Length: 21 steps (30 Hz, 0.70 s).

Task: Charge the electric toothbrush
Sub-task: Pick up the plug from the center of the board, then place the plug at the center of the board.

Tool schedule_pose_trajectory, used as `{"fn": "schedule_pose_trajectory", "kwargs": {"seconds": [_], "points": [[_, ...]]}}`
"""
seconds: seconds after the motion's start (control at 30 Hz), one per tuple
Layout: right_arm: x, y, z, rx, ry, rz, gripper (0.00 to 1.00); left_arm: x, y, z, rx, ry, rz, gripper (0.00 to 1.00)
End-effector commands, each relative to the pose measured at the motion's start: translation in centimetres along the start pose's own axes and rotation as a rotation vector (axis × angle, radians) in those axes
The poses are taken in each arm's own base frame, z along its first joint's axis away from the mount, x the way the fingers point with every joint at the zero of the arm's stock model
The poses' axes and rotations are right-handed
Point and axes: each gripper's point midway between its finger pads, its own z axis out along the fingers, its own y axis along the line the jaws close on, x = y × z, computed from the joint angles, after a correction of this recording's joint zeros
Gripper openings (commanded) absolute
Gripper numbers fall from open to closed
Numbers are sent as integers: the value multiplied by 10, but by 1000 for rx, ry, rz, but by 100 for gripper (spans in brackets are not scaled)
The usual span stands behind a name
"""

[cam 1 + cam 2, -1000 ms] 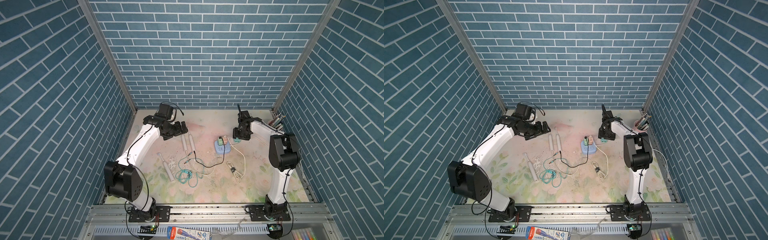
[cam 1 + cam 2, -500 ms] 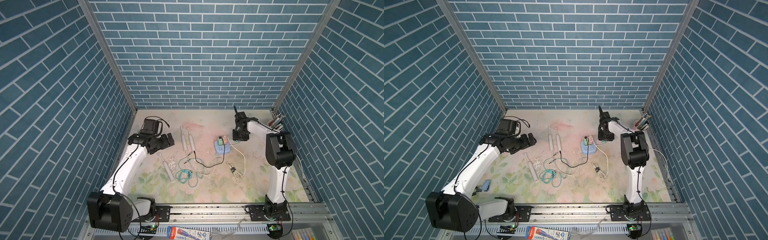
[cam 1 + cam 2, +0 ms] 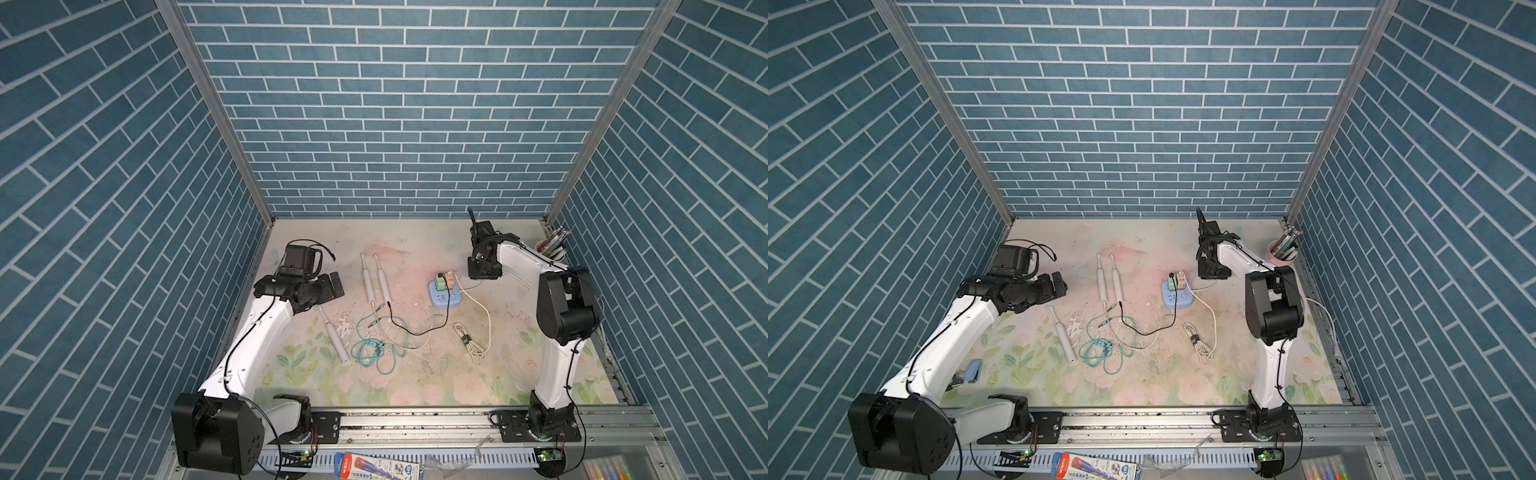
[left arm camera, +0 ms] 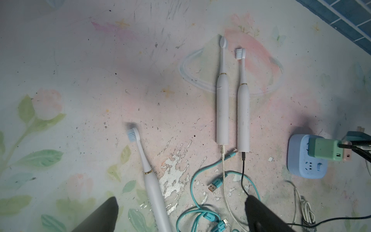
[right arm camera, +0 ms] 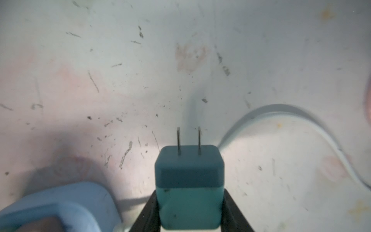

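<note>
Next, my right gripper rises and moves back over the blue power cube (image 3: pixel 441 298). It should then bring the teal adapter down onto the table, nearer my base than the cube, and release it there, because the job is to place the plug at the center of the board.
Two white electric toothbrushes (image 3: pixel 368 278) (image 3: pixel 383 277) lie side by side, a white cable in one's base (image 4: pixel 222 108) and a black cable in the other's (image 4: pixel 243 116). A third toothbrush (image 4: pixel 152 186) lies apart with no cable. My left gripper (image 4: pixel 181 200) hangs open above this third toothbrush and a loose teal cable (image 4: pixel 192 213); in a top view it (image 3: pixel 332 286) is left of the pair. My right gripper (image 5: pixel 189 202) is shut on a teal plug adapter (image 5: pixel 189 180), prongs pointing away, just behind the blue power cube (image 3: pixel 444 298). My right gripper (image 3: pixel 482 272) hides the adapter in both top views.
A green adapter (image 3: pixel 439 283) and a pink adapter (image 3: pixel 449 282) sit in the cube. A bundled white cable (image 3: pixel 471 345) lies right of the teal cable. A pen cup (image 3: pixel 550 247) stands in the back right corner. A small blue object (image 3: pixel 973 371) lies by the left arm.
My left gripper has drawn back from the toothbrush pair toward the left and front, staying open. My right gripper's jaws have narrowed; its place has hardly changed.
</note>
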Motion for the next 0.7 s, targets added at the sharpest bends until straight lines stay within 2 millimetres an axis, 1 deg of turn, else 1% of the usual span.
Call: {"fn": "schedule_pose_trajectory", "kwargs": {"seconds": [0.0, 0.07, 0.1, 0.13, 0.2, 0.23, 0.33, 0.4, 0.5, 0.6, 0.67], "points": [[-10, -13, -70, 24, -116, 27, 0, -2, 8, -1, -22, -16, -6, 100], [-1, -6, -100, 5, -150, 6, 0, -2, 12, -2, -38, -19, -20, 100], [5, 1, -113, -15, -163, -6, 0, -2, 14, -3, -46, -21, -24, 99], [15, 10, -127, -40, -176, -24, 0, -1, 16, -4, -55, -22, -29, 100], [39, 35, -150, -101, -200, -68, 0, -1, 20, -5, -79, -24, -45, 99], [54, 48, -160, -132, -202, -86, 0, -2, 22, -6, -88, -25, -53, 100], [96, 81, -180, -220, -200, -106, 0, -2, 27, -7, -101, -26, -80, 100], [125, 103, -183, -275, -167, -133, 0, -2, 28, -6, -101, -20, -96, 99], [161, 123, -176, -243, -138, -188, 0, -2, 30, -6, -104, -13, -111, 100], [194, 144, -157, -251, -80, -186, 0, -2, 31, -6, -103, -16, -113, 99], [211, 156, -140, -280, -40, -127, 0, -2, 31, -7, -101, -20, -115, 99]]}}
